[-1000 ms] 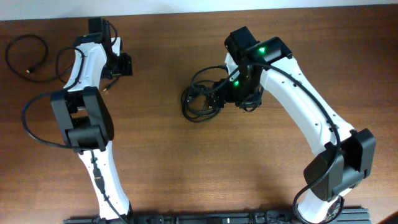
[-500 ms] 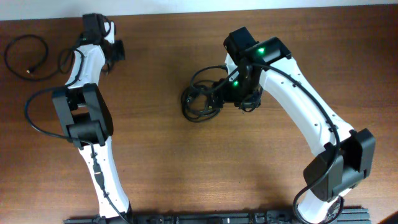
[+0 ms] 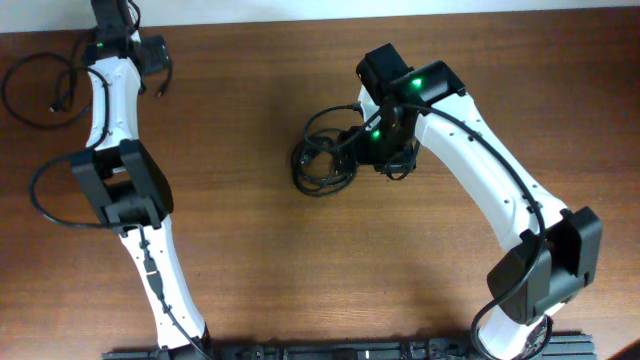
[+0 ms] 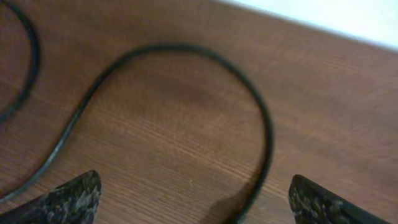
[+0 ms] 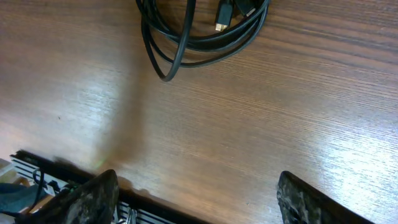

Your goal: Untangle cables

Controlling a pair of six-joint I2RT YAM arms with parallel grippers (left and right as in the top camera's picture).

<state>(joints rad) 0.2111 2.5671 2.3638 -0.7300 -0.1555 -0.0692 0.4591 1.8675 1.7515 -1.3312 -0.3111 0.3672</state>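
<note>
The robot will lift its left gripper, carry it to the right in the overhead view and lower it onto the tangle's top point(image 3: 321, 146), because those cables are still coiled together.
A bundle of thin black cables point(image 3: 322, 160) lies coiled at the table's middle; it also shows at the top of the right wrist view point(image 5: 199, 31), with small plug ends inside the loops. My right gripper point(image 3: 368, 150) hovers at the bundle's right side, open and empty point(image 5: 199, 193). A separate loose cable point(image 3: 35, 85) loops at the far left. My left gripper point(image 3: 152, 58) is near the table's back left edge, open point(image 4: 199, 199). A black cable loop point(image 4: 186, 50) lies on the wood in front of it and runs down between the fingertips, apart from both.
The brown wooden table point(image 3: 250, 260) fills the overhead view. Its back edge point(image 3: 300, 14) runs close behind the left gripper. A black rail point(image 3: 330, 350) runs along the front edge, between the arm bases.
My left arm has swung toward the back left corner, taking the loose cable's end along with it. The right arm and the bundle have not moved.
</note>
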